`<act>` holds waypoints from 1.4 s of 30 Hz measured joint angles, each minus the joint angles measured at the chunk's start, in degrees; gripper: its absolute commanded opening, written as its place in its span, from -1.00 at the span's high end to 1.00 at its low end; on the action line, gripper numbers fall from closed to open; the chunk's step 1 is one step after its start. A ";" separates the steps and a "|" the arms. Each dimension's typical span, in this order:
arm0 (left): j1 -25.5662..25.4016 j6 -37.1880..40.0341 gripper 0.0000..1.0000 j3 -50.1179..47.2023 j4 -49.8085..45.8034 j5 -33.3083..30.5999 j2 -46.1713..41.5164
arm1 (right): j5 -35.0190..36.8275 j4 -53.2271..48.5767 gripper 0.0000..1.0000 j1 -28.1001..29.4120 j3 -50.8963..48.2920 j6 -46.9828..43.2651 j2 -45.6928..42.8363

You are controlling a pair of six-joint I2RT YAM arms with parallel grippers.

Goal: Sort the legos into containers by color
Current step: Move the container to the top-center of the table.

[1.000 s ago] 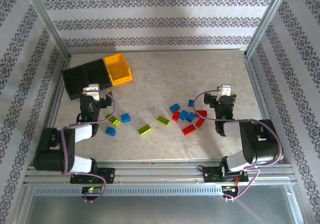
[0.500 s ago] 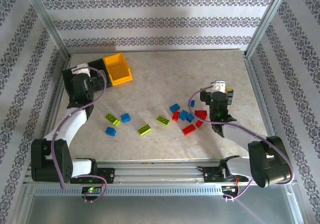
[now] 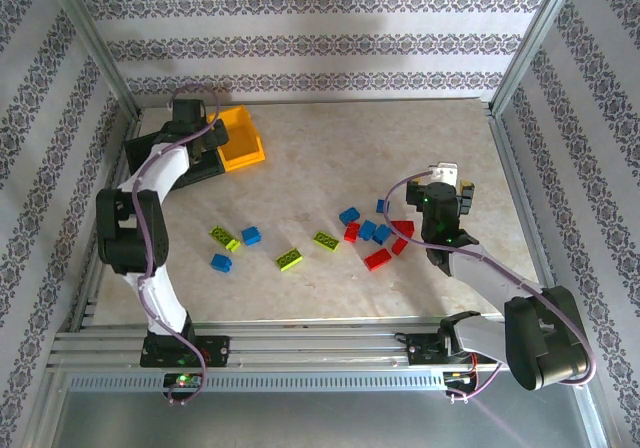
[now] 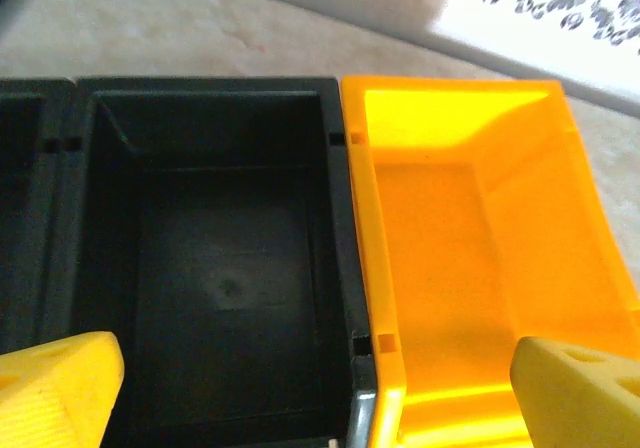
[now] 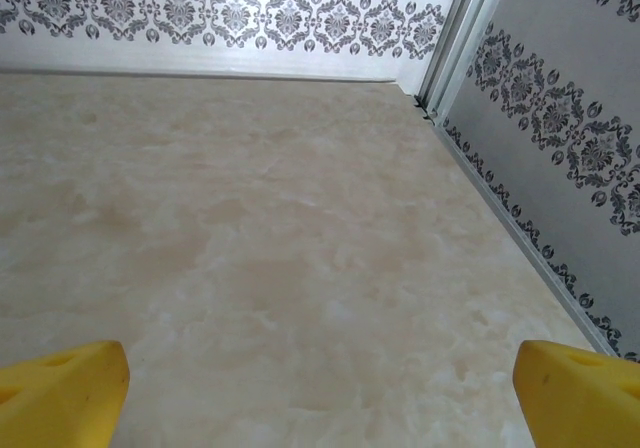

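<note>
The joined sides of the middle black bin and yellow bin are below my left gripper. It will next lower its wide-open fingers around those sides, one finger on each side, and close.
The containers are three joined bins at the far left: a yellow-orange bin (image 3: 240, 136) (image 4: 470, 238) and two black bins (image 3: 160, 158) (image 4: 220, 238). All that I see of the bins' insides is empty. My left gripper (image 3: 203, 140) (image 4: 320, 398) hangs open over the wall between the middle black bin and the yellow one, its yellow fingertips (image 4: 55, 388) wide apart. Legos lie loose mid-table: green (image 3: 289, 259), blue (image 3: 250, 235) and red (image 3: 377, 259). My right gripper (image 3: 441, 190) (image 5: 320, 398) is open over bare tabletop just right of the red and blue cluster, holding nothing.
Patterned walls with metal posts (image 3: 520, 58) enclose the table on three sides. In the right wrist view, the table's back right corner (image 5: 425, 103) lies ahead. A metal rail (image 3: 300, 343) runs along the near edge by the arm bases.
My left arm has swung from beside the green and blue legos out to the bins at the far left. My right arm has unfolded, its gripper staying near the red and blue cluster.
</note>
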 measured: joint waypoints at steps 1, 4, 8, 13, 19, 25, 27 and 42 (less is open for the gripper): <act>0.00 -0.35 -0.99 1.90 -1.40 0.17 1.73 | 0.02 -0.17 -0.97 0.00 0.00 0.13 0.00; 0.00 -1.31 -0.68 6.93 -4.81 0.52 6.10 | 0.02 -0.70 -0.97 -0.02 0.00 0.26 0.00; -0.02 -2.14 -0.46 11.85 -7.87 0.74 10.43 | 0.02 -0.94 -0.97 -0.04 0.00 0.44 0.02; -0.42 -2.54 -0.27 16.79 -10.43 0.83 15.32 | 0.04 -0.96 -0.97 -0.04 0.13 0.44 0.04; -1.79 -2.32 0.16 19.10 -12.68 0.13 19.06 | 0.07 -0.96 -0.97 -0.04 0.17 0.46 0.35; -3.10 -1.51 0.56 19.28 -14.03 -1.55 19.58 | 0.33 -1.01 -0.97 -0.04 0.31 0.46 0.87; -3.72 -1.38 0.65 19.37 -14.12 -1.99 19.58 | 0.46 -0.98 -0.97 -0.04 0.37 0.46 0.98; -17.46 -7.26 0.86 8.15 -12.52 -4.83 12.20 | 0.44 -1.46 -0.97 -0.04 0.81 0.57 1.11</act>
